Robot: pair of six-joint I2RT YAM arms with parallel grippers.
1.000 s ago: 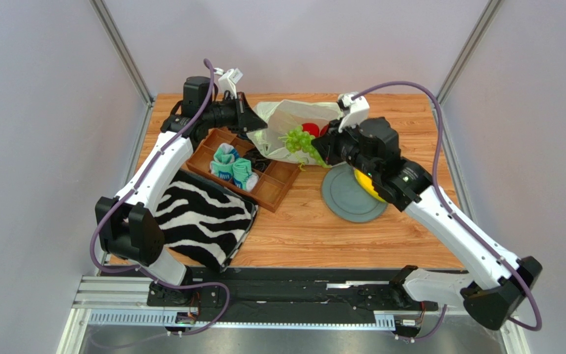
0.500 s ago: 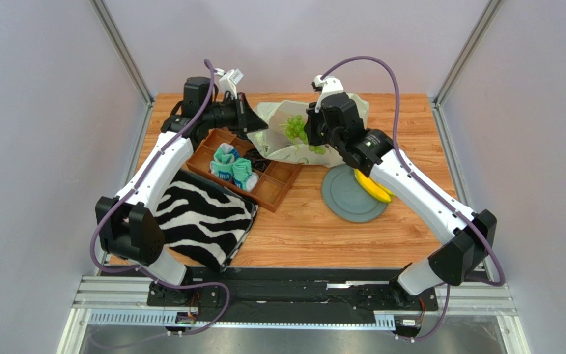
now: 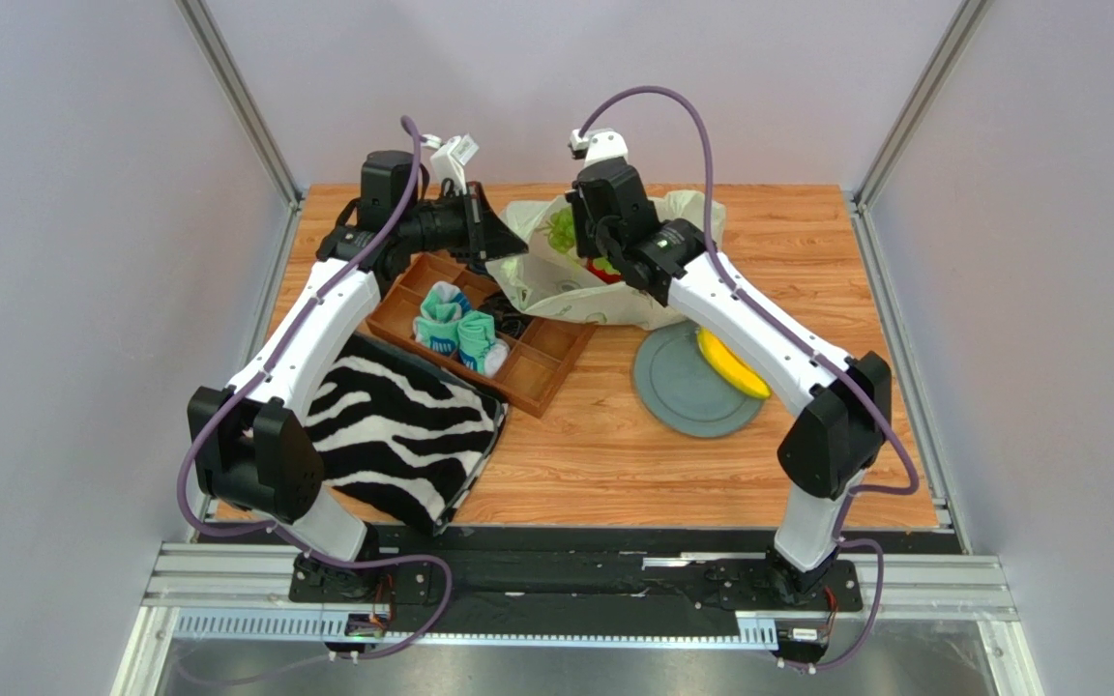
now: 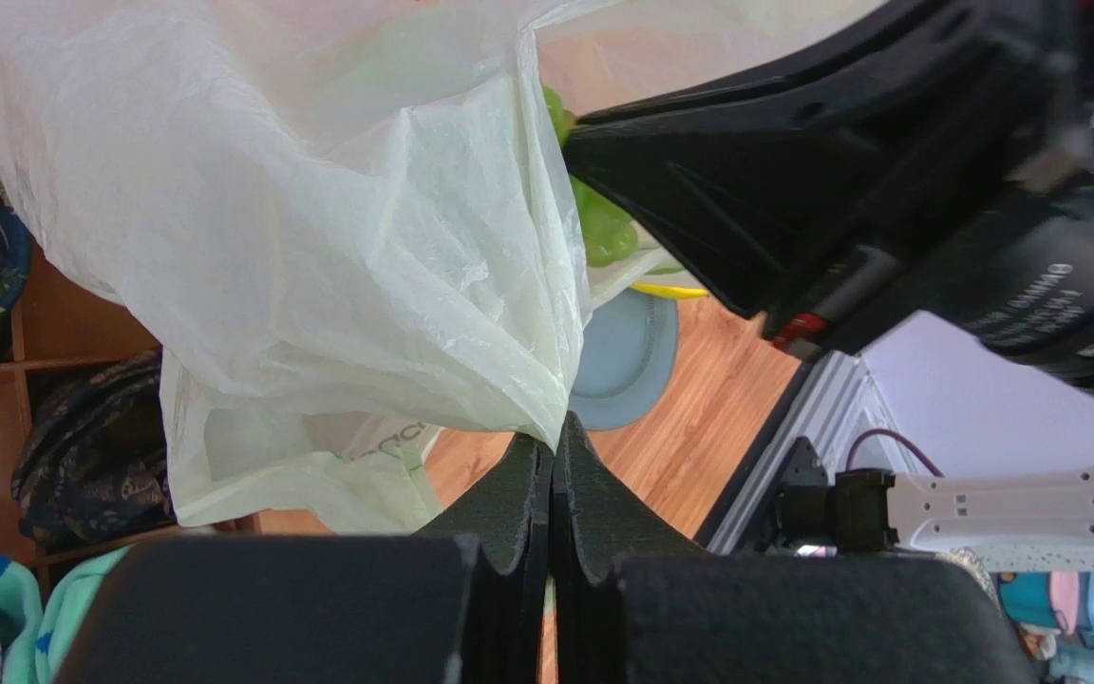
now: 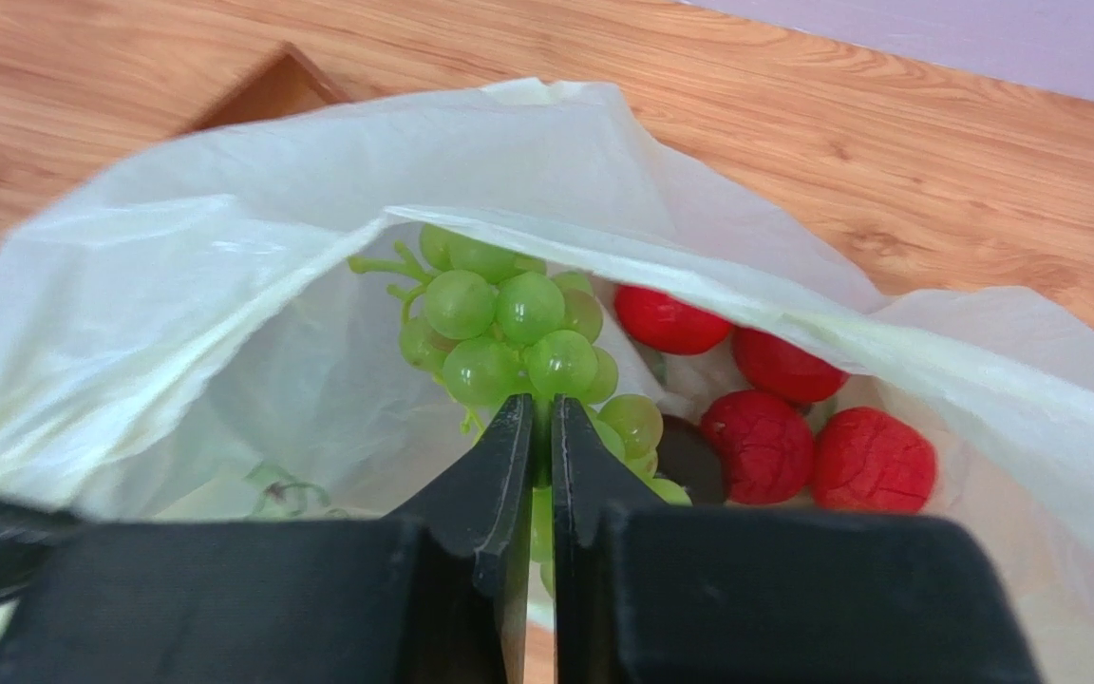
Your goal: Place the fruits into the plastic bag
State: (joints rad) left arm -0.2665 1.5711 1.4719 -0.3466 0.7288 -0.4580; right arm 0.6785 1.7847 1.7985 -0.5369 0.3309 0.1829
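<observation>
The green grape bunch still hangs in the bag's opening, so the robot's right gripper needs to go down toward the red round fruits inside next and let go of the grape bunch's middle.
The plastic bag (image 3: 560,299) lies at the table's back centre, its mouth held up. My left gripper (image 3: 499,241) (image 4: 556,428) is shut on the bag's rim (image 4: 367,242). My right gripper (image 3: 579,244) (image 5: 542,416) is shut on the middle of the green grape bunch (image 5: 510,328) (image 3: 563,229), which hangs inside the bag's mouth (image 5: 153,328). On the bag's floor lie several red round fruits (image 5: 760,435) and a dark one (image 5: 684,456). A yellow banana (image 3: 732,363) rests on the grey plate (image 3: 679,395), right of the bag.
A wooden compartment tray (image 3: 531,371) with teal-and-white rolled socks (image 3: 458,331) sits left of the bag. A zebra-striped cloth (image 3: 389,424) lies at the front left. The grey plate (image 4: 627,356) also shows under the bag in the left wrist view.
My right arm has swung up and to the left from beside the plate, carrying the grape bunch into the bag's mouth. The left arm has held still with the rim.
</observation>
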